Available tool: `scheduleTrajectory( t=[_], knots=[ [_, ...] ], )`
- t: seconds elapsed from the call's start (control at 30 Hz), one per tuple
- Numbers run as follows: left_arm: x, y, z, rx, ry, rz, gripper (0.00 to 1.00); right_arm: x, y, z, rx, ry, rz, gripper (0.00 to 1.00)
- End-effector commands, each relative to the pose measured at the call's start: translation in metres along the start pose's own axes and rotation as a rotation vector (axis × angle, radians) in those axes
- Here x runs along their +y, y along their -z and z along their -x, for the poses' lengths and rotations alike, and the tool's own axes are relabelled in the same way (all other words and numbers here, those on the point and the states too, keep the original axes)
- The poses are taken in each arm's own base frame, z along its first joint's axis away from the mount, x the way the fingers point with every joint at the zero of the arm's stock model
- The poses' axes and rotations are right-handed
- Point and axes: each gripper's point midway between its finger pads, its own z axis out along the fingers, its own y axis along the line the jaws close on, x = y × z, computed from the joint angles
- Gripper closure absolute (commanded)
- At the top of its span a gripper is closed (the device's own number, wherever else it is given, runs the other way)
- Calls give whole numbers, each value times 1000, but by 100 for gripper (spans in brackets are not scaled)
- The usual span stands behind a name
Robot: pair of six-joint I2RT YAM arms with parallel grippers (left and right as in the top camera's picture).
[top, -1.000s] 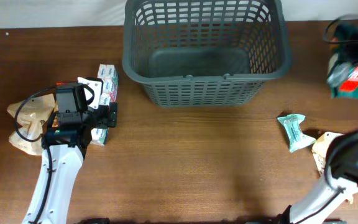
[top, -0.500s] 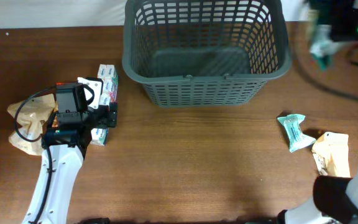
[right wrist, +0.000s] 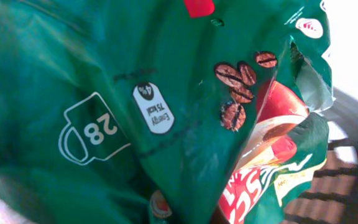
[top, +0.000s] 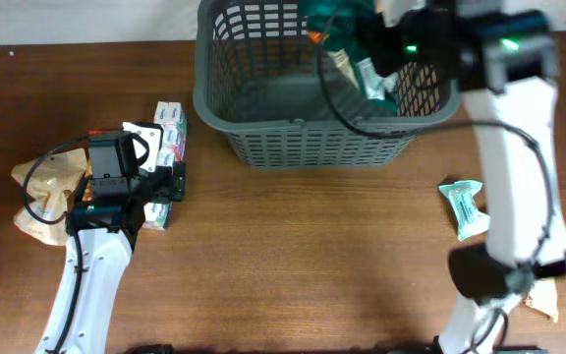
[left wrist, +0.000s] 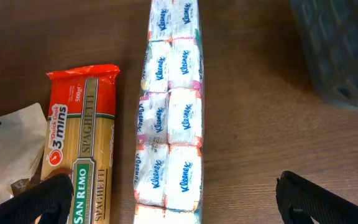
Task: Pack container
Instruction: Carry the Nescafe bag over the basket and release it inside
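Note:
I will move the green coffee bag in my right gripper down and a little to the left in the overhead view next.
The dark grey slotted container stands at the back middle of the table. My right gripper is above its right half, shut on a green coffee bag that hangs over the inside. In the right wrist view the bag fills the frame and hides the fingers; a bit of the container wall shows behind it. My left gripper is open at the left, its fingers spread on either side of a long Kleenex tissue pack, not touching it.
A San Remo spaghetti pack lies left of the tissue pack. A tan paper bag lies further left. A teal packet and a tan packet lie at the right, beside the right arm's base.
My right arm has swung from the table's far right edge to above the container, carrying the green bag. The left arm has not moved.

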Motion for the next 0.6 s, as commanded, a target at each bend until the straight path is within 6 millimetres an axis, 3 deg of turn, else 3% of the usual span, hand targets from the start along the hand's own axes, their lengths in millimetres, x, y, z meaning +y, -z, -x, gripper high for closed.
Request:
scheduleTrajectory(
  t=[0.0,0.2,0.57],
  knots=[
    [4,2,8,-17,-13,10,1,-1,-20,7,-15,22,6,96],
    [4,2,8,-17,-13,10,1,-6,-71,-19,85,-10,37,96],
    [4,2,8,-17,-13,10,1,-1,-123,-61,233,-80,79,96]
  ],
)
